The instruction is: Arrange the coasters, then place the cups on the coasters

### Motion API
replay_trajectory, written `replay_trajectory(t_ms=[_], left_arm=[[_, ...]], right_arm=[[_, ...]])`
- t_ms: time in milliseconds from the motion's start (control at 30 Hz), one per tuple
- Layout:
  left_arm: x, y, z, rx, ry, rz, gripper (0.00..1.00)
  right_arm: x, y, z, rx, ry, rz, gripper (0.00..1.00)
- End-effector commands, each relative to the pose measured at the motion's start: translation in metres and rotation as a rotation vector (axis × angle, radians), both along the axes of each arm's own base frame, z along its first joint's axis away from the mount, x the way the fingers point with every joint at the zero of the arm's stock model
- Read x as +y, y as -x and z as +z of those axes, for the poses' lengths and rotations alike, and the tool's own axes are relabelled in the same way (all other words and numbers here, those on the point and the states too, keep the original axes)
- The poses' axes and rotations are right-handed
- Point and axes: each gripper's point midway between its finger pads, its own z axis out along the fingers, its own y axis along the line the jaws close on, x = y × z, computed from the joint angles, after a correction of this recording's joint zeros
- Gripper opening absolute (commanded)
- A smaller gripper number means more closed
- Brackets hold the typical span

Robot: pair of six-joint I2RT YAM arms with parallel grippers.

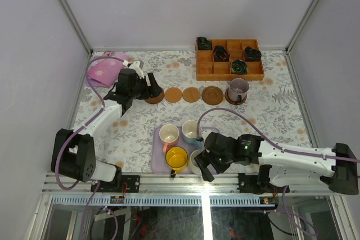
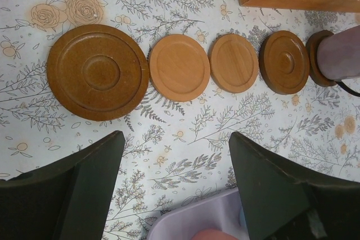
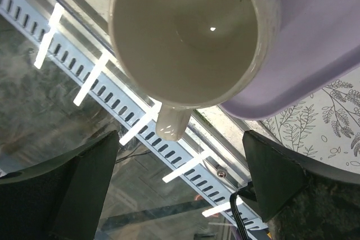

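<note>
The handle [image 3: 173, 123] of the cream-white cup is still ahead of the right gripper's open fingers, so the robot should next lower that gripper and move it toward the cup until its fingers are on either side of the handle.
Five brown coasters lie in a row: a dark ringed one [image 2: 97, 71], two lighter ones [image 2: 179, 67] [image 2: 234, 63], another dark one [image 2: 284, 62], and one [image 2: 315, 57] under the pale purple cup [image 1: 238, 87]. My left gripper [image 2: 177, 139] hangs open just in front of the leftmost coaster [image 1: 154, 96], holding nothing. The lavender tray [image 1: 158, 155] holds the cream cup with a pink handle [image 1: 169, 135], the light blue cup [image 1: 190, 131], the yellow cup [image 1: 176, 158] and the cream-white cup [image 3: 191, 32]. My right gripper [image 3: 181, 139] stands open at the cream-white cup's handle [image 3: 171, 125], not closed on it.
An orange-brown compartment box [image 1: 229, 59] with dark items stands at the back right. A pink cloth [image 1: 104, 71] lies at the back left. The slotted metal rail [image 3: 140, 133] of the table's near edge runs right under the right gripper.
</note>
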Motion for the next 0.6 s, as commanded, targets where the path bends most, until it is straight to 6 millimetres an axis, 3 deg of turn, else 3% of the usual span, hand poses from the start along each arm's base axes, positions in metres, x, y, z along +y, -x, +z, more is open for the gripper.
replay_trajectory(t_ms=[0, 200, 300, 567], left_arm=[[-0.002, 0.000, 0.005, -0.018, 0.011, -0.013, 0.76], [-0.001, 0.000, 0.004, -0.014, -0.001, -0.019, 0.76], [-0.001, 0.000, 0.003, -0.013, -0.004, -0.019, 0.76], [0.000, 0.002, 0.000, -0.008, -0.005, -0.015, 0.76]], right_arm=[[0.002, -0.004, -0.011, -0.039, 0.052, -0.047, 0.99], [0.001, -0.008, -0.021, -0.067, 0.112, -0.056, 0.99], [0.002, -0.009, -0.023, -0.073, 0.129, -0.045, 0.93], [0.006, -0.007, -0.026, -0.058, 0.128, -0.016, 0.63]])
